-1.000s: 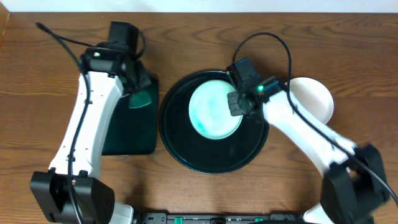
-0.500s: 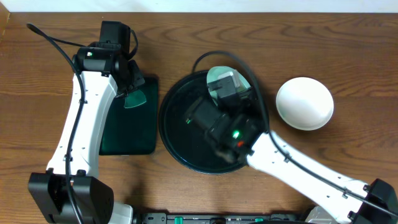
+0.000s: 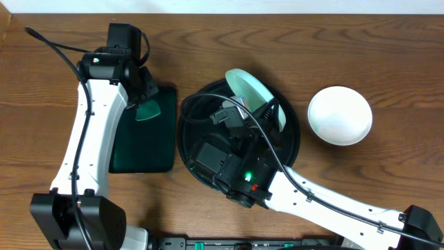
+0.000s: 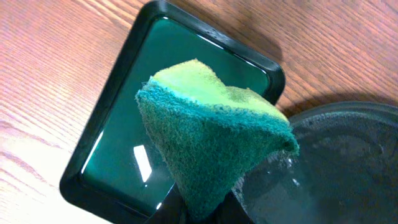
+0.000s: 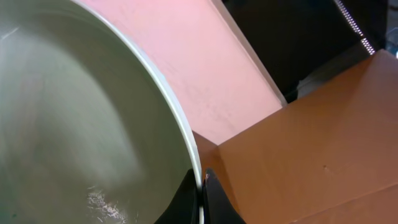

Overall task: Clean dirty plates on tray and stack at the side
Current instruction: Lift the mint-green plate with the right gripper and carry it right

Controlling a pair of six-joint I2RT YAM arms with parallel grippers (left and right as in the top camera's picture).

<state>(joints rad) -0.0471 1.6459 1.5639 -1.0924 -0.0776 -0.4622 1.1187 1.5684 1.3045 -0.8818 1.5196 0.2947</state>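
I will next swing my right gripper right in the overhead view over the white plate (image 3: 340, 114), turn the tilted plate flat, then lower and release it.
My right gripper (image 5: 201, 196) is shut on the rim of a pale mint-green plate (image 5: 74, 124), its fingers pinching the edge from both sides. In the overhead view that plate (image 3: 253, 90) stands tilted up on edge above the back of the round black tray (image 3: 191, 149), with the right gripper (image 3: 258, 114) and arm across the tray. The plate's face looks wet near the fingers. A white plate (image 3: 340, 114) rests on the table to the right of the tray. My left gripper (image 4: 205, 213) is shut on a green sponge (image 4: 214, 137).
A dark green rectangular tray (image 3: 142, 149) lies left of the black tray, and the sponge (image 3: 147, 110) hangs over its far end. The black tray's rim (image 4: 336, 118) shows at the right of the left wrist view. Cables loop over the black tray.
The right arm swung in over the black tray and raised the mint-green plate from flat to tilted on edge. The left arm shifted slightly left with the sponge.
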